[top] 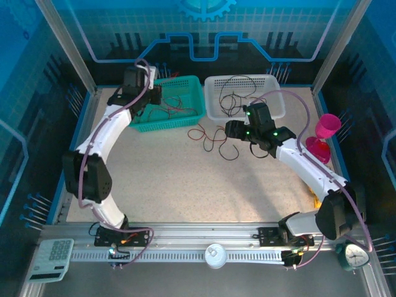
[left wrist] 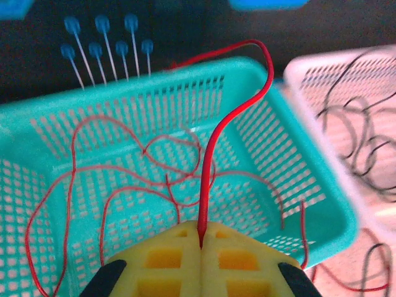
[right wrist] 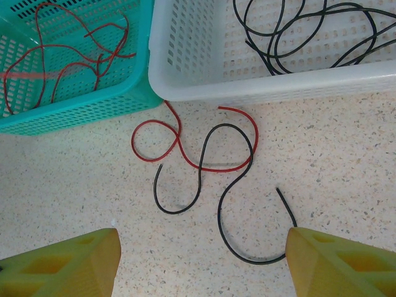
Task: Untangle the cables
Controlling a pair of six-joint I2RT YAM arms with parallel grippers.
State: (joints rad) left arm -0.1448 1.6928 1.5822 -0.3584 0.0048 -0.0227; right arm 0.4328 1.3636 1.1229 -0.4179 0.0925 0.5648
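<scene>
Next, my left gripper moves down toward the bottom of the teal basket below it, where red cables already lie, and releases this red cable there.
My left gripper (left wrist: 201,238) is shut on a red cable (left wrist: 213,142) that rises from the pads and arcs over the far rim of the teal basket (left wrist: 260,74). More red cables (left wrist: 124,167) lie curled inside that basket. In the top view this gripper (top: 151,93) hangs over the teal basket's (top: 185,120) left end. My right gripper (right wrist: 203,241) stands open above the table, nothing between its fingers. Under it a black cable (right wrist: 223,204) crosses a red cable (right wrist: 179,145) in loose loops. Black cables (right wrist: 278,37) lie in the white basket (right wrist: 247,86).
The two baskets sit side by side at the back, teal (top: 185,120) left, white (top: 213,111) right. A pink goblet (top: 327,127) stands at the right edge. A calculator (top: 52,257), a white round lid (top: 216,255) and a clock (top: 354,255) lie along the front rail.
</scene>
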